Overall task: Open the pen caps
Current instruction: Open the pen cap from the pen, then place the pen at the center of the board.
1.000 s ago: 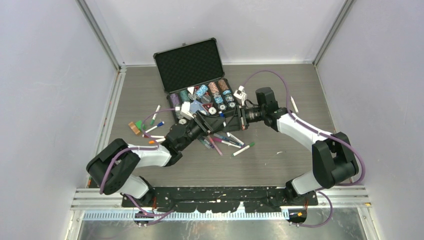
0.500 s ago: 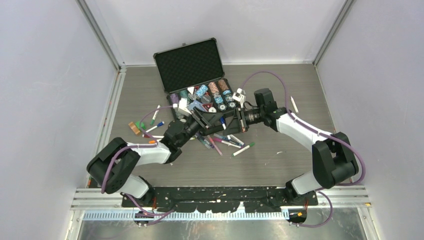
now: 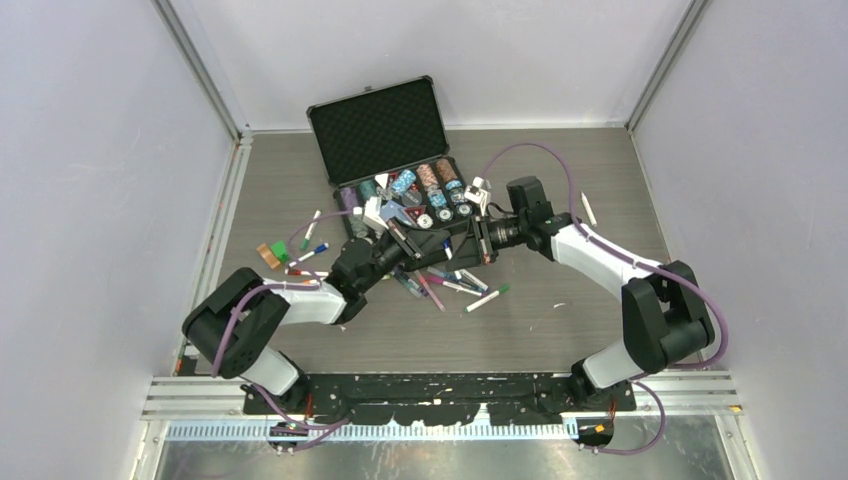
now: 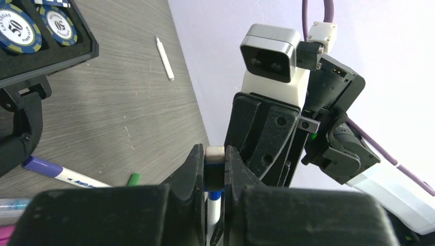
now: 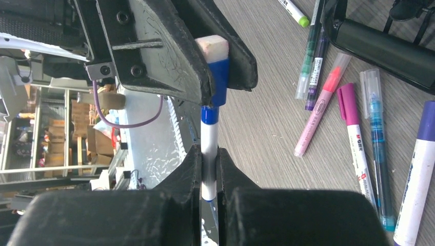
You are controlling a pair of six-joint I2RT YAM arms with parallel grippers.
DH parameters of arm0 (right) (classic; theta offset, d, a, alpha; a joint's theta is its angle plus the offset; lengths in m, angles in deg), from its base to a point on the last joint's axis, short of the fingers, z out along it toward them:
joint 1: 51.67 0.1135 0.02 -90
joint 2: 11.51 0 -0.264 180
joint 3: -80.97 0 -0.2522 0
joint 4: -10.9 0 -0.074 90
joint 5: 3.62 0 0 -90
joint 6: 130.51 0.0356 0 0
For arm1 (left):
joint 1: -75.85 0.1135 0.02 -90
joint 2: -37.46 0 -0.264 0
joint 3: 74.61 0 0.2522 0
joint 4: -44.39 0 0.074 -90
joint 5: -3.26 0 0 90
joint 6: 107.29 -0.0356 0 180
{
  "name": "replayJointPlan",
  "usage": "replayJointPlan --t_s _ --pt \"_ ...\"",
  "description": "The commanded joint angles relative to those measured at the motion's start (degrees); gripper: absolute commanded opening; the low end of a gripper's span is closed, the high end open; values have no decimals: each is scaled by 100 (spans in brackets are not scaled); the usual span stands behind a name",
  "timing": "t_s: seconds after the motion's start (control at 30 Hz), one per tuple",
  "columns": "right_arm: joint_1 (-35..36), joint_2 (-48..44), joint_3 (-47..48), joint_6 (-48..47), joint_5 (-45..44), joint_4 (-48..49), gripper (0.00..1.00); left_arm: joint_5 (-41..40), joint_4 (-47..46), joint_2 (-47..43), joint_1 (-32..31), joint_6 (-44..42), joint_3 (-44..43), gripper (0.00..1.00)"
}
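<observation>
The right gripper pulls away from the blue cap next, toward the right in the top view, then goes down and releases. The tabletop [image 3: 601, 212] beside the white stick is clear for this.
A white-barrelled pen [image 5: 208, 136] with a blue cap [image 5: 219, 81] is held in the air between my two grippers, above the pile of pens [image 3: 440, 282]. In the right wrist view my right gripper [image 5: 209, 159] is shut on the pen's barrel. My left gripper [image 4: 215, 161] is shut on the blue pen cap [image 4: 214, 177], whose white end sticks out past the fingertips. In the top view the left gripper [image 3: 430, 241] and the right gripper [image 3: 470, 239] meet tip to tip in front of the case.
An open black case [image 3: 380, 125] with poker chips [image 3: 428, 180] stands just behind the grippers. Loose pens lie below them, among them a pink one [image 5: 320, 115] and a green-tipped one [image 3: 486, 297]. More pens [image 3: 308, 252] lie to the left, and a white stick [image 3: 589, 209] at the right.
My left gripper's jaws have come together on the blue cap. The left arm has shifted slightly toward the right gripper, which has stayed put.
</observation>
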Motion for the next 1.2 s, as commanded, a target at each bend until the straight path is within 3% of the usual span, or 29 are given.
replayJointPlan --t_s 0.0,0.13,0.23,0.4,0.57,0.73,0.9,0.93,1.17 --pt "46 58 291 -231 -54 -109 0 140 -361 -5 52 -11 -234 0" --pt "120 103 223 -34 29 -8 0 80 61 -324 448 -195 -431 0" --pt "290 103 43 292 29 392 0 18 733 -709 1050 -348 -723 0" --pt "530 157 89 131 -120 187 0 173 1605 -1007 2051 -527 -1508 0" --pt "572 89 166 -45 -177 -13 0 558 1943 -896 2400 -530 -2023 0" --pt "164 -505 905 -2179 -1278 -2090 0 1173 2940 -923 2371 -558 -2232 0" --pt "-1525 -1061 1315 -2965 -1740 -2891 0 916 4394 -1049 1834 -1073 -2400 0" --pt "-1950 -1166 1473 -3342 -2284 -3323 0 453 5544 -874 1401 -1377 -2897 0" --pt "-3279 -1557 1201 -3707 -3500 -3708 1 -401 7807 714 488 -1689 -5054 0"
